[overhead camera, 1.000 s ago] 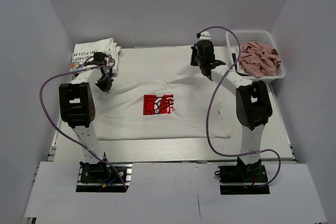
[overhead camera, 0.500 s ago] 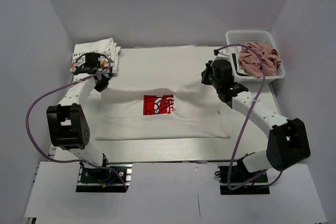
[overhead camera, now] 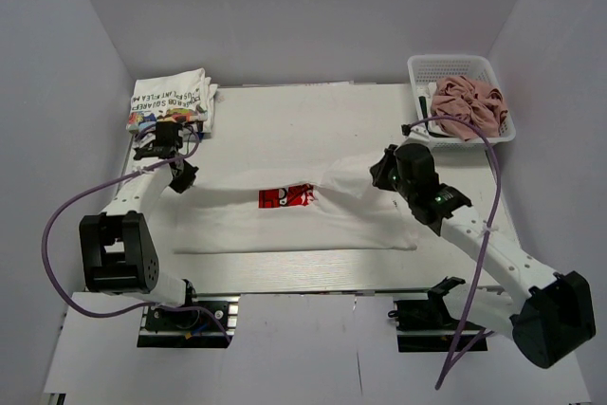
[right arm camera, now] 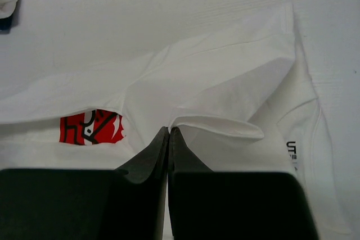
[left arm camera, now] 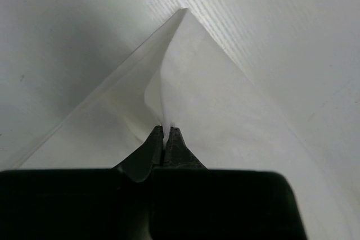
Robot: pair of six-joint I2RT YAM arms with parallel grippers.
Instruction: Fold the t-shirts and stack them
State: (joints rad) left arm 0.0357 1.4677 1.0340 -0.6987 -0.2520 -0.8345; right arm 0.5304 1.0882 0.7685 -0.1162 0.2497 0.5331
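Note:
The folded far edge should next go slightly back toward the shirt's near edge in my left gripper before I release it, since part of the red logo still shows.
A white t-shirt [overhead camera: 285, 225] with a red square logo [overhead camera: 286, 196] lies spread on the table, its far edge lifted and folded toward the near side, half covering the logo. My left gripper [overhead camera: 180, 177] is shut on the shirt's far left corner [left arm camera: 180, 82]. My right gripper [overhead camera: 379, 173] is shut on the far right edge [right arm camera: 225, 125]; the logo [right arm camera: 90, 127] shows left of its fingers. A folded white tee with print [overhead camera: 171, 99] lies at the far left. A dusty pink tee [overhead camera: 467, 106] is bunched in the basket.
The white mesh basket [overhead camera: 457, 65] stands at the far right corner. Purple cables loop from both arms over the table's sides. Grey walls close in the left, right and far sides.
Both grippers have drawn the shirt's far edge toward the near side. The fold now covers the top of the red logo. Both arms have swung toward the near side and outward.

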